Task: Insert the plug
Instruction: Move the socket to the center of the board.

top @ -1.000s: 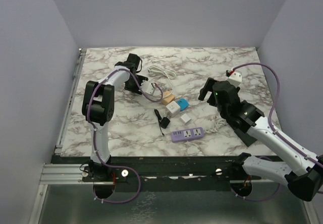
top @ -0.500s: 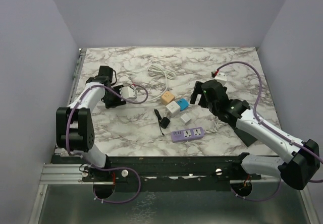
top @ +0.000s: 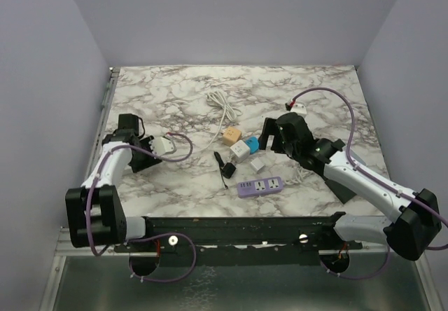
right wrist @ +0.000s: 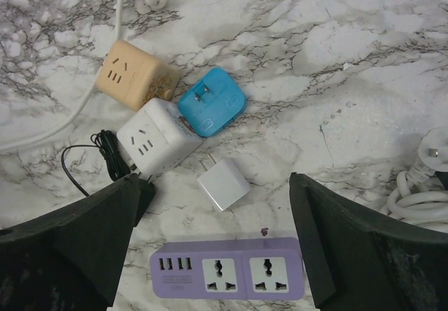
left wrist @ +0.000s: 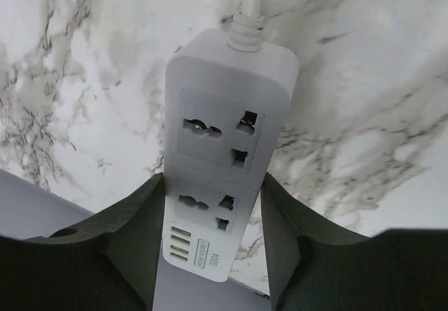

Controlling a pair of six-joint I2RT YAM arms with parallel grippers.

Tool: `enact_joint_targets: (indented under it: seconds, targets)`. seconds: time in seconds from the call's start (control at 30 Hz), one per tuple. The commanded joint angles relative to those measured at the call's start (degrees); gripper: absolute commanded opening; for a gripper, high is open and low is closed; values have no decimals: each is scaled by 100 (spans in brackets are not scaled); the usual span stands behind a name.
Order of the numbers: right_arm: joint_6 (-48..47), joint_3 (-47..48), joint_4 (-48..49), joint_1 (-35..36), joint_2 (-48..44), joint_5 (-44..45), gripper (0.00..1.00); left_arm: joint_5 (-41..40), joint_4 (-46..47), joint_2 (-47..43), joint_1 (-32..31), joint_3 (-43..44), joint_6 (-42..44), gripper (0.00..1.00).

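Note:
I will next move my left gripper toward the black plug and down to release the white strip [top: 163, 144] on the bare marble short [top: 176, 185] of it, because that part of the marble is empty.
My left gripper [top: 149, 148] is shut on a white power strip [left wrist: 222, 143], its fingers [left wrist: 133, 220] pressed against the strip's long sides near the USB end. The strip [top: 163, 144] hangs just above the table at the left, and its cord runs away from it. My right gripper [top: 269, 136] is open and empty. It hovers over a small white plug [right wrist: 224, 183], a blue plug [right wrist: 211, 104], a white cube adapter [right wrist: 155, 138] and a tan cube adapter [right wrist: 136, 75]. A purple power strip [right wrist: 227, 268] lies flat below them, sockets up.
A black plug with a thin cord [top: 225, 165] lies left of the purple strip [top: 260, 185]. The white strip's cord [top: 221, 108] loops across the table's middle back. Another white cable coil [right wrist: 420, 192] lies at the right. Grey walls enclose the marble table [top: 175, 178].
My left arm has swung left and toward the near edge, carrying the white power strip and dragging its cord. My right arm has moved left over the cluster of plugs.

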Motion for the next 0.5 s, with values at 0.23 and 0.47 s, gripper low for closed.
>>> enact_joint_targets:
  seconds: [0.23, 0.47]
  targets:
    - [-180, -48, 132, -9, 315, -404, 93, -163, -572, -1099, -2356, -979, -340, 17]
    - [-254, -140, 227, 42, 343, -558, 95, -103, -278, -844, -3369, -1143, -1174, 30]
